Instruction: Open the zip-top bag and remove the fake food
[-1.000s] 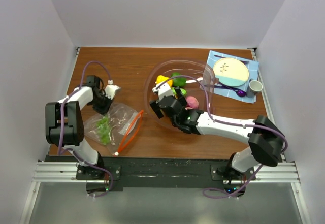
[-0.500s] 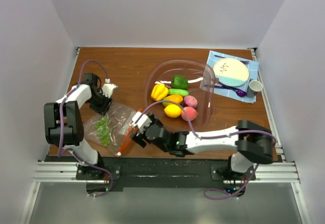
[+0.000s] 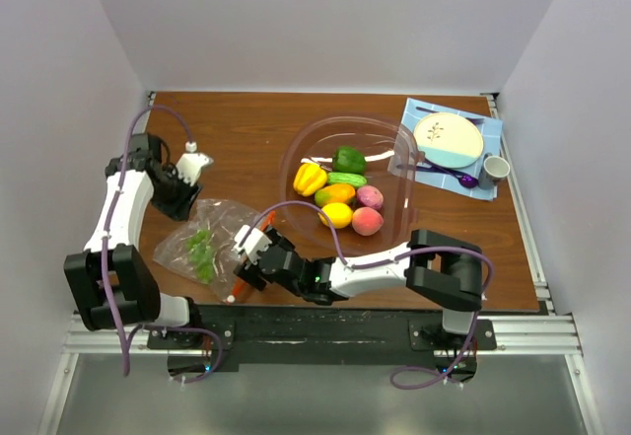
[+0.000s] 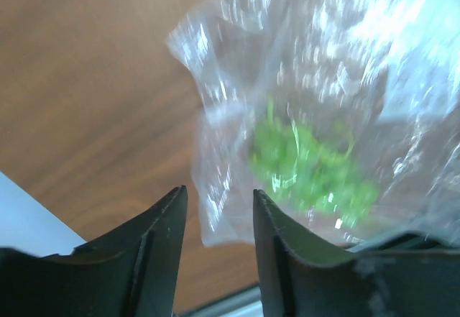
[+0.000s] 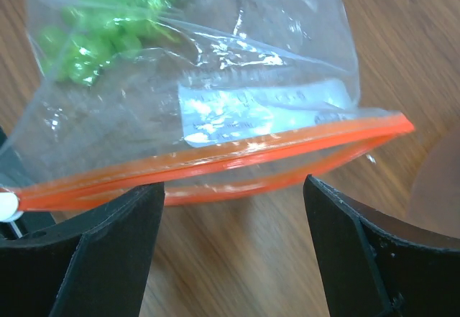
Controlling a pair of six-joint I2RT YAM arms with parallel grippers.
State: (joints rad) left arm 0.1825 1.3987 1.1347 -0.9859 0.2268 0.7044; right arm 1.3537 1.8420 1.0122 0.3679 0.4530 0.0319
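Observation:
Next, my right gripper moves through the bag's zip strip, which is parted, onto the green grapes [image 3: 201, 251], which lie to the gripper's left in the top view.
The zip-top bag [image 3: 219, 238] lies flat at the front left, clear and crinkly, with green grapes [image 3: 201, 251] inside and its orange zip strip [image 3: 258, 248] parted on the right side. My left gripper [image 3: 183, 205] is open above the bag's far left corner; in the left wrist view the bag [image 4: 323, 80] and the grapes [image 4: 309, 170] lie just beyond its fingertips [image 4: 176, 196]. My right gripper [image 3: 245, 262] is wide open at the bag's mouth; in the right wrist view the zip strip [image 5: 237, 155] runs across just ahead of my open gripper [image 5: 233, 191], untouched.
A large clear bowl [image 3: 399, 139] behind the right arm holds a yellow pepper [image 3: 310, 178], green pepper [image 3: 348, 159], mango [image 3: 335, 194], lemon [image 3: 336, 215] and peach [image 3: 368, 221]. A blue mat with a plate [image 3: 449, 139] and a cup [image 3: 495, 169] sits at the back right.
My right gripper left the bowl and swung forward-left to the bag's orange mouth. The left arm drew back toward the far left, its gripper staying at the bag's far corner.

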